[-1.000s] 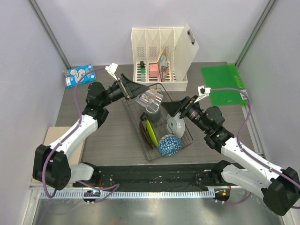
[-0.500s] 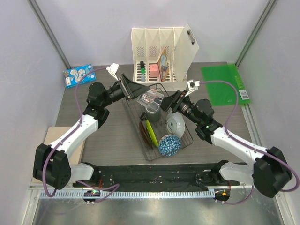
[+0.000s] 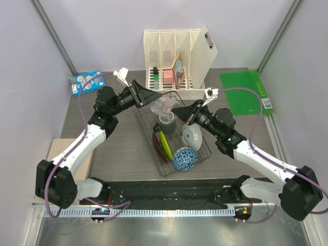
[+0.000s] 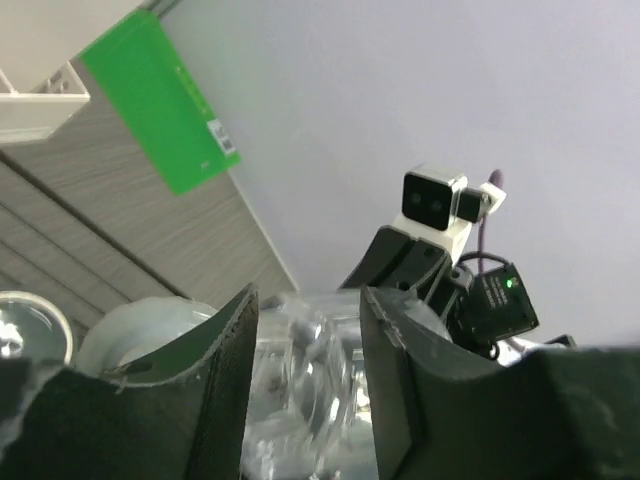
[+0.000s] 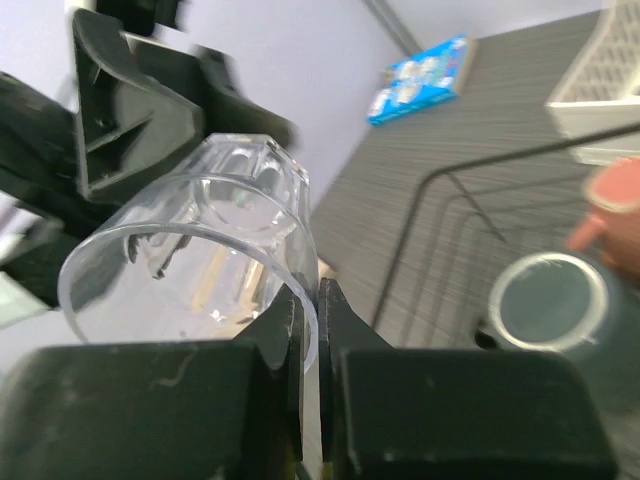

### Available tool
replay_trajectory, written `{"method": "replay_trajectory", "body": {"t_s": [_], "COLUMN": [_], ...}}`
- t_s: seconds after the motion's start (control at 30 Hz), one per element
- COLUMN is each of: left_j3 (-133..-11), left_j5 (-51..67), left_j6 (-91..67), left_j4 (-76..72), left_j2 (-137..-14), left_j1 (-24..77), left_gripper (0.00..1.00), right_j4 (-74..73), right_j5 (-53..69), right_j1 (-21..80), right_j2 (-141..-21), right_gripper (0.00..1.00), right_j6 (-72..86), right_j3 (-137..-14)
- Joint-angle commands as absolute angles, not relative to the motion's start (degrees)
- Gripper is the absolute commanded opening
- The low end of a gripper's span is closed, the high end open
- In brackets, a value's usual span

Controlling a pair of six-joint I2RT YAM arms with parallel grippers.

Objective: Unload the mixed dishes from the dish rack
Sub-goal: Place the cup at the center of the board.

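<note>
The green board [image 3: 244, 96] is bare below my right gripper and to its right in the top view. I will swing there, bring the glass [image 3: 164, 106] down and then release it.
The clear glass [image 3: 164, 106] hangs tilted above the far end of the dish rack [image 3: 163, 171], held from both sides. My left gripper [image 3: 155, 98] is shut on its body; in the left wrist view the glass [image 4: 300, 390] fills the gap of that gripper [image 4: 305, 300]. My right gripper [image 5: 312, 290] is shut on the glass [image 5: 200, 240] at its rim wall, coming in from the right [image 3: 178, 110]. In the rack stand a dark grey mug [image 3: 166, 123], a lime-green plate [image 3: 163, 142], a red floral plate [image 3: 157, 143], a white dish [image 3: 192, 136] and a blue patterned bowl [image 3: 185, 158]. A pink mug [image 5: 615, 200] shows beside the grey mug [image 5: 550, 300].
A cream slotted file holder [image 3: 177, 51] stands just behind the rack. A green folder [image 3: 245, 91] lies at the back right and a blue packet [image 3: 84, 83] at the back left. A tan block [image 3: 57, 151] sits at the left edge.
My right gripper has swung left to the glass and closed on its rim. The left gripper has kept the glass in nearly the same place.
</note>
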State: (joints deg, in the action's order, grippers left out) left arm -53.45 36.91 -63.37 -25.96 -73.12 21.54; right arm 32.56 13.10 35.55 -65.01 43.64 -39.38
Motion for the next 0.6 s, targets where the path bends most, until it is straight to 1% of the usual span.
{"method": "replay_trajectory", "body": {"t_s": [0.0, 0.03, 0.1, 0.13, 0.17, 0.2, 0.23, 0.27, 0.33, 0.37, 0.43, 0.47, 0.57], "left_j3": [-59.0, -59.7, -60.7, -61.0, -61.3, -61.5, -62.3, -62.6, -62.6, -62.1, -60.3, -58.7, -58.0], "left_j5": [32.2, 30.1, 25.0, 23.7, 22.3, 21.1, 18.7, 17.4, 15.3, 12.2, 8.4, 4.5, -1.3], "left_j6": [-52.9, -52.1, -50.8, -50.5, -50.4, -50.5, -50.7, -50.9, -51.1, -51.7, -52.1, -51.9, -49.1], "left_j4": [-8.6, -6.2, -0.2, 1.9, 3.6, 6.6, 8.9, 10.8, 16.0, 17.2, 19.9, 21.6, 27.2], "left_j2": [-69.0, -68.2, -67.8, -67.5, -67.6, -67.7, -68.0, -68.3, -68.0, -67.2, -65.7, -64.6, -61.5], "left_j1": [22.7, 22.8, 22.8, 22.8, 22.7, 22.7, 22.7, 22.8, 22.8, 22.8, 22.7, 22.8, 22.7], "left_gripper": [0.52, 0.59, 0.95, 0.95, 1.00, 1.00, 1.00, 1.00, 1.00, 1.00, 1.00, 1.00, 1.00], "right_j4": [25.2, 23.0, 15.8, 13.2, 7.8, 4.6, 1.5, -4.7, -9.7, -14.4, -18.2, -21.4, -26.5], "right_j5": [0.8, -1.7, -7.9, -10.8, -13.6, -16.8, -24.4, -28.0, -35.6, -43.1, -49.2, -53.9, -57.7], "right_j1": [35.3, 35.2, 35.3, 35.2, 35.3, 35.2, 35.2, 35.1, 34.5, 34.4, 33.7, 33.3, 31.1], "right_j2": [-56.7, -54.0, -51.9, -50.4, -49.9, -49.5, -49.3, -49.0, -49.1, -49.4, -49.5, -49.5, -49.4], "right_gripper": [0.01, 0.01, 0.01, 0.01, 0.01, 0.01, 0.01, 0.01, 0.01, 0.01, 0.01, 0.01, 0.01], "right_j6": [38.5, 36.9, 35.3, 34.6, 33.6, 33.1, 32.7, 32.3, 31.2, 30.8, 30.8, 31.1, 34.1], "right_j3": [-41.6, -42.1, -43.9, -44.8, -45.8, -47.9, -48.9, -49.9, -52.5, -53.2, -54.7, -54.9, -54.9]}}
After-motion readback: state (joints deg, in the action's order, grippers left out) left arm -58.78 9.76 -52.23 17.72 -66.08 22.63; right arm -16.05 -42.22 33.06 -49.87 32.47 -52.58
